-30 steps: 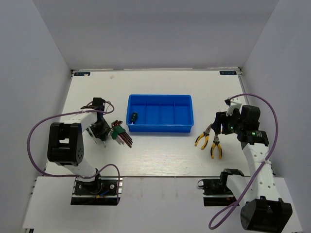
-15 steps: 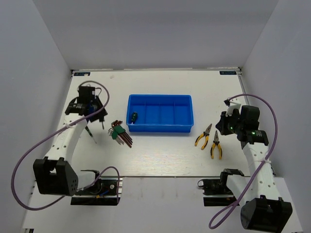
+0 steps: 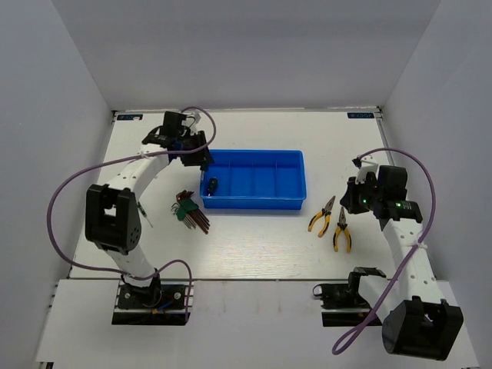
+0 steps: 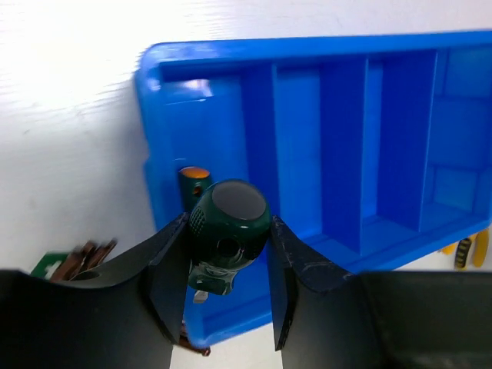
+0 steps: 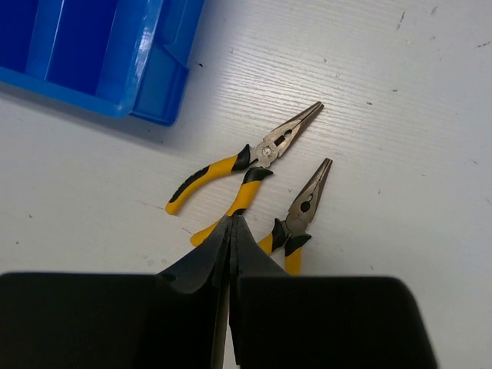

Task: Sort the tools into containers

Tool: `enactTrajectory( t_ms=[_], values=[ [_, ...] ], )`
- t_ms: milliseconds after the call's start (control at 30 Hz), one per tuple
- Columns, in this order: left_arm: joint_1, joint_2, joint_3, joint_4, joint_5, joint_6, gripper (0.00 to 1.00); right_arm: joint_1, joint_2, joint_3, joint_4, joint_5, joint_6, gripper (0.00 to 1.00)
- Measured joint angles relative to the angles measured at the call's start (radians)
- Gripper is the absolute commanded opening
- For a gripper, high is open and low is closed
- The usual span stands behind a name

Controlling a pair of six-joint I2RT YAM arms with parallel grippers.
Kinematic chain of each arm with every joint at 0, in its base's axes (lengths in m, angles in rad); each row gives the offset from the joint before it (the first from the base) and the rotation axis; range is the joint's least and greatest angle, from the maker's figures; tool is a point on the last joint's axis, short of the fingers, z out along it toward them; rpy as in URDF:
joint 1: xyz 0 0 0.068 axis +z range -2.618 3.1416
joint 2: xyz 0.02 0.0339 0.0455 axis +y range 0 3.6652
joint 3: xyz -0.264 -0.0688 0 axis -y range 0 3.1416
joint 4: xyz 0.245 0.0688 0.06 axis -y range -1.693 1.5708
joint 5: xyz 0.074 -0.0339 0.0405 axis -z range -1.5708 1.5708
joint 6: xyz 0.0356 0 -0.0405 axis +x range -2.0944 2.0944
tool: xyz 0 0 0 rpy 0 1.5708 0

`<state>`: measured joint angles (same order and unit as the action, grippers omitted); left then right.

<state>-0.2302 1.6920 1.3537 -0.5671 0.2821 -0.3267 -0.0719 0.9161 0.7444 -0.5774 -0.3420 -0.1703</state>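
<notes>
A second screwdriver already lies in the tray's end section, so next my left gripper needs to lower and shift toward the divider, over the free bottom of the section beside that screwdriver (image 3: 222,181) (image 4: 229,164).
My left gripper (image 4: 229,257) is shut on a stubby green-handled screwdriver (image 4: 229,219) and holds it over the left end of the blue tray (image 4: 307,48). From above, that gripper (image 3: 200,152) hangs at the tray's (image 3: 254,154) back left corner. A second screwdriver (image 3: 212,184) lies in the leftmost compartment. The hex keys (image 3: 189,210) lie on the table left of the tray. Two yellow-and-black pliers (image 5: 246,165) (image 5: 301,214) lie right of the tray. My right gripper (image 5: 231,224) is shut and empty, just above their handles.
The tray's other compartments (image 4: 346,138) hold nothing. The tray's right corner (image 5: 154,84) shows in the right wrist view. White walls close in the table on three sides. Purple cables loop beside both arms.
The left arm swung from beside the hex keys up and over the tray's left end with the screwdriver. The right gripper shut on nothing beside the pliers.
</notes>
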Motion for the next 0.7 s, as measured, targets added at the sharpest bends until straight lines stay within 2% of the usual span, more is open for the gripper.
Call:
enactTrajectory(
  t_ms=[233,300,333,367,433,467,567,600,667,700],
  values=[
    [-0.073,0.044,0.028,0.014,0.006,0.039,0.01,0.0,0.026,0.0,0.0,0.003,0.001,0.03],
    [-0.085,0.051,0.039,0.017,0.005,0.039,0.05,0.0,0.029,0.0,0.0,0.003,0.001,0.1],
    [-0.089,0.055,0.041,0.021,0.0,0.038,0.09,0.0,0.032,0.0,0.0,0.003,0.001,0.23],
    [-0.091,0.06,0.043,0.022,-0.007,0.037,0.26,0.0,0.033,0.0,0.0,0.003,0.005,0.31],
    [-0.1,0.072,0.044,0.023,-0.028,0.03,0.36,0.0,0.035,0.0,0.0,0.006,0.002,0.47],
    [-0.101,0.079,0.044,0.022,-0.039,0.027,0.5,0.0,0.035,0.0,0.0,0.007,0.002,0.53],
    [-0.108,0.095,0.044,0.02,-0.074,0.019,0.58,0.0,0.035,0.0,0.0,0.008,-0.002,0.54],
    [-0.11,0.098,0.044,0.018,-0.086,0.015,0.66,0.0,0.035,0.0,0.0,0.008,-0.003,0.54],
    [-0.113,0.1,0.045,0.013,-0.101,0.009,0.67,0.0,0.035,0.0,0.0,0.008,-0.003,0.56],
    [-0.113,0.1,0.045,0.01,-0.107,0.009,0.71,0.0,0.035,0.0,0.0,0.009,-0.003,0.56]
  ],
)
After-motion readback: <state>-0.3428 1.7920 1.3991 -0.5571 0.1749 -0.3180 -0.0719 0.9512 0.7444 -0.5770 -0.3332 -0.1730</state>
